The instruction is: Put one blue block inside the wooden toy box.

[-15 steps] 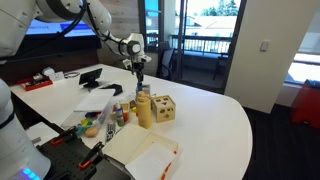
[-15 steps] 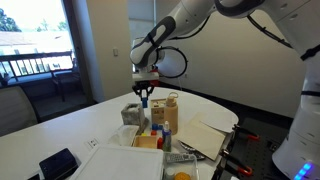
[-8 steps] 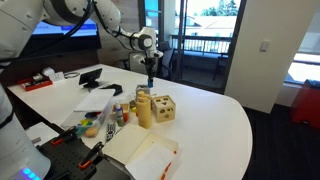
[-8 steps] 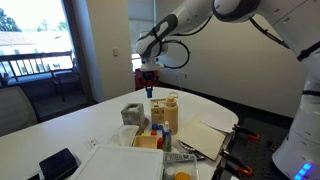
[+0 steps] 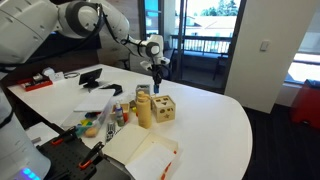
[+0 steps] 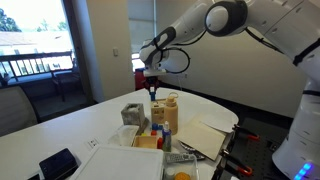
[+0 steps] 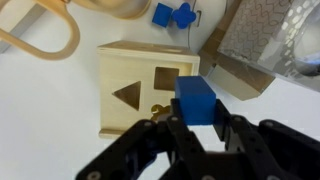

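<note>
The square hole (image 7: pixel 166 78) is below the robot's gripper and to its left in the wrist view, so the gripper will move that way, lower the block into it and let go.
My gripper (image 5: pixel 157 78) is shut on a blue block (image 7: pixel 197 100) and holds it in the air above the wooden toy box. The box (image 5: pixel 162 108) is a pale tan cube with dark shape holes; it stands on the white table in both exterior views (image 6: pixel 130 114). In the wrist view the box (image 7: pixel 135 88) lies straight below, with a triangle hole and a square hole on its top face, and the held block covers part of the square hole. More blue blocks (image 7: pixel 172 14) lie beyond the box.
A taller plain tan upright piece (image 5: pixel 144 110) stands beside the box. Small bottles, papers, a white tray (image 5: pixel 140 152) and dark devices (image 5: pixel 90 77) crowd the near half of the round white table (image 5: pixel 215 125). The tan upright piece has a loop handle on top.
My gripper has moved with the blue block from over by the grey box to above the wooden toy box, and a little lower.
</note>
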Robot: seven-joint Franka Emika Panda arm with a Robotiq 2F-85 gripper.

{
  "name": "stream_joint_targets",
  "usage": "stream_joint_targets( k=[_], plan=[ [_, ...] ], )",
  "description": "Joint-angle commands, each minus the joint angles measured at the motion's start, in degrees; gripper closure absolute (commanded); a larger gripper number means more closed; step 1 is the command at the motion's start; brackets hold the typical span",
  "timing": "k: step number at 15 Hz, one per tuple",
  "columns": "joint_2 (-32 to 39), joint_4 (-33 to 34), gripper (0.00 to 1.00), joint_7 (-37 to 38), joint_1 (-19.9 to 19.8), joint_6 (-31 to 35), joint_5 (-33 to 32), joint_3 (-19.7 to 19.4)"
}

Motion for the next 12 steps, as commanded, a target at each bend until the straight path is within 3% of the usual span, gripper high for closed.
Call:
stream_joint_targets(
  k=[1,12],
  plan=[
    [3.08,4.61,0.91,-0.87,-0.45,-3.13,1.80,-0.50],
    [6.87,6.54,0.91,-0.57,-1.89,-2.86,3.25,-0.42]
  ],
)
